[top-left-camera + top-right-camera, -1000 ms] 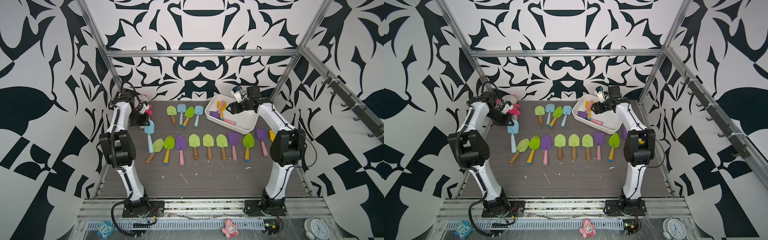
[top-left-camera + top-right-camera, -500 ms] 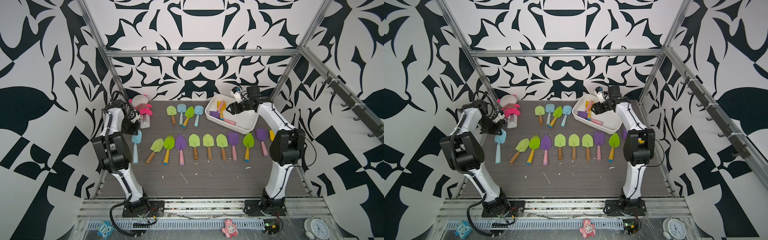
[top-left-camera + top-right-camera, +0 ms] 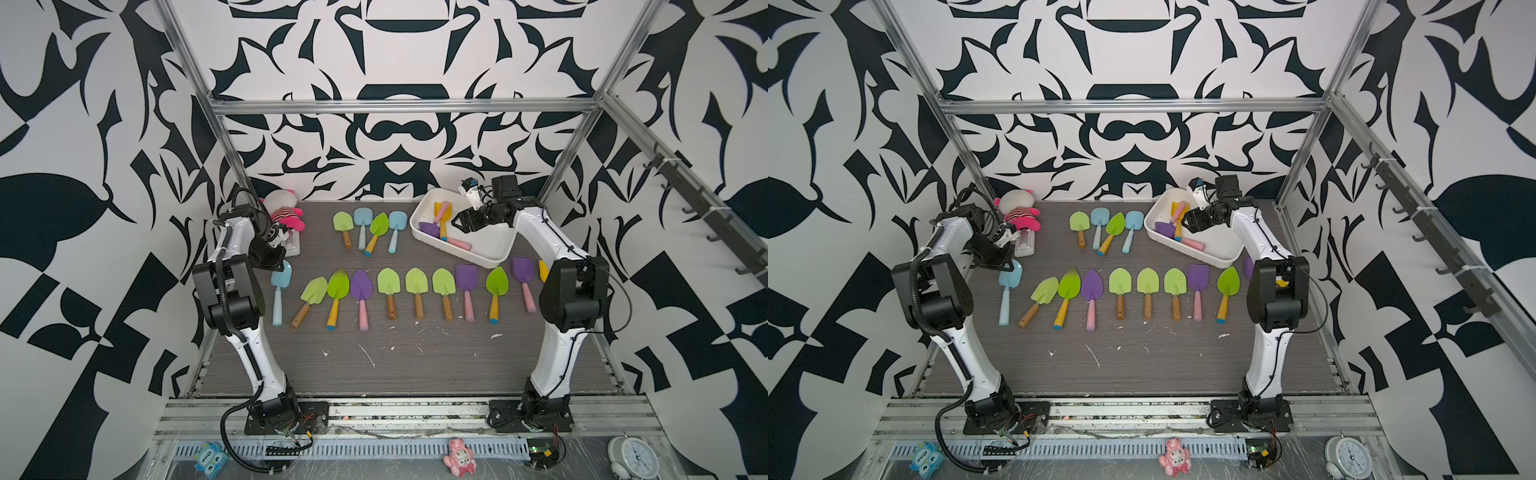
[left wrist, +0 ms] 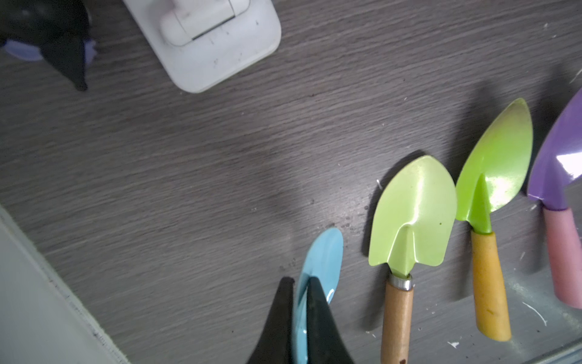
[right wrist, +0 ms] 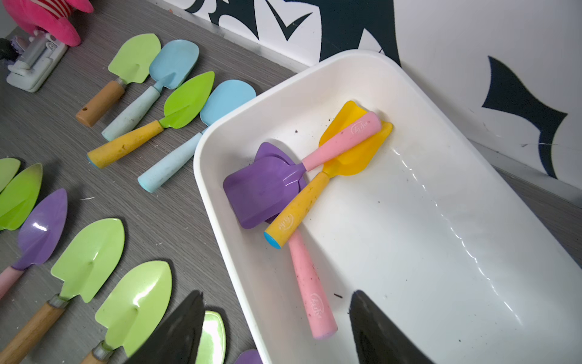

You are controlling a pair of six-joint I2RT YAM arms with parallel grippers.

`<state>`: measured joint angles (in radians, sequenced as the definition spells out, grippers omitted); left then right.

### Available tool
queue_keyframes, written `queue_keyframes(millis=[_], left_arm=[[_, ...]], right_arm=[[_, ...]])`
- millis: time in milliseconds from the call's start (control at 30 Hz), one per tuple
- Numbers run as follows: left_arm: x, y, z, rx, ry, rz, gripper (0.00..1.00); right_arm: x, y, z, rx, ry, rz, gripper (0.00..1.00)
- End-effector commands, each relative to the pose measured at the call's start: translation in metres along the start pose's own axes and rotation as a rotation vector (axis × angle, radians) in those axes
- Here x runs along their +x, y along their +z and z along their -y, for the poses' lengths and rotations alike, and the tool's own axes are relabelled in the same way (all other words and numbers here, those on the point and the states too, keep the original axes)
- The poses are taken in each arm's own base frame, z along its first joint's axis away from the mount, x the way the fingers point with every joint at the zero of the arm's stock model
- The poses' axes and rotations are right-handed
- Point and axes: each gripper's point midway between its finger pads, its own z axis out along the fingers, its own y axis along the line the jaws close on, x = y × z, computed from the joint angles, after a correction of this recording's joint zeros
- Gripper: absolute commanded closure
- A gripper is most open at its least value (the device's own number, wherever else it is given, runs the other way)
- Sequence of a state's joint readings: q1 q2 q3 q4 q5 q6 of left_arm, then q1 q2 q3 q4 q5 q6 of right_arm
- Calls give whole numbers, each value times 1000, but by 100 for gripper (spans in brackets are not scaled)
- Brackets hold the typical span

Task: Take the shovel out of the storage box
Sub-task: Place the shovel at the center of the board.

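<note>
The bare tabletop beside the nearest green shovel is below my left gripper, so next I need to bring the blade down toward the shovel and release it in the row.
The white storage box stands at the back right, and in it lie a purple shovel with a pink handle, a yellow shovel and a second pink handle. My right gripper hangs open over the box's near rim, one finger outside it and one inside, holding nothing; in a top view it is beside the shovels. My left gripper is shut on the blade of a light-blue shovel, at the left end of the front row. Whether that shovel touches the table is unclear.
Several green and purple shovels lie in a front row, several more in a back row left of the box. A pink plush doll and a white plastic block sit at the back left. Frame posts border the table.
My left arm has carried the light-blue shovel left and toward the front, from beside the doll to the left end of the front row. The right gripper has barely moved.
</note>
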<state>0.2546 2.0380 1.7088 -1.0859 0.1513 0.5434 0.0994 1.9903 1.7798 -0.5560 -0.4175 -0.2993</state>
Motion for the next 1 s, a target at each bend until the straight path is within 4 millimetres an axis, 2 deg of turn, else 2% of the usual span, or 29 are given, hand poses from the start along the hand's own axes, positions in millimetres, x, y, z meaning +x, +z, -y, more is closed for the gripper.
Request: queue_keyframes(millis=[0, 300, 467, 633, 800, 967], left_arm=[[-3, 16, 11, 82, 19, -2, 100], [-2, 39, 7, 86, 19, -23, 100], [-1, 46, 0, 47, 25, -29, 94], [-3, 50, -1, 35, 9, -24, 76], [0, 46, -6, -9, -19, -17, 58], [-5, 26, -11, -81, -69, 30, 43]], right_arm=[[-20, -19, -4, 1, -38, 67, 24], [-21, -18, -5, -3, -32, 68, 25], [-20, -20, -5, -4, -30, 66, 25], [-16, -15, -3, 4, -14, 53, 25], [-9, -13, 10, 34, 35, 30, 25], [12, -6, 32, 46, 99, -58, 25]])
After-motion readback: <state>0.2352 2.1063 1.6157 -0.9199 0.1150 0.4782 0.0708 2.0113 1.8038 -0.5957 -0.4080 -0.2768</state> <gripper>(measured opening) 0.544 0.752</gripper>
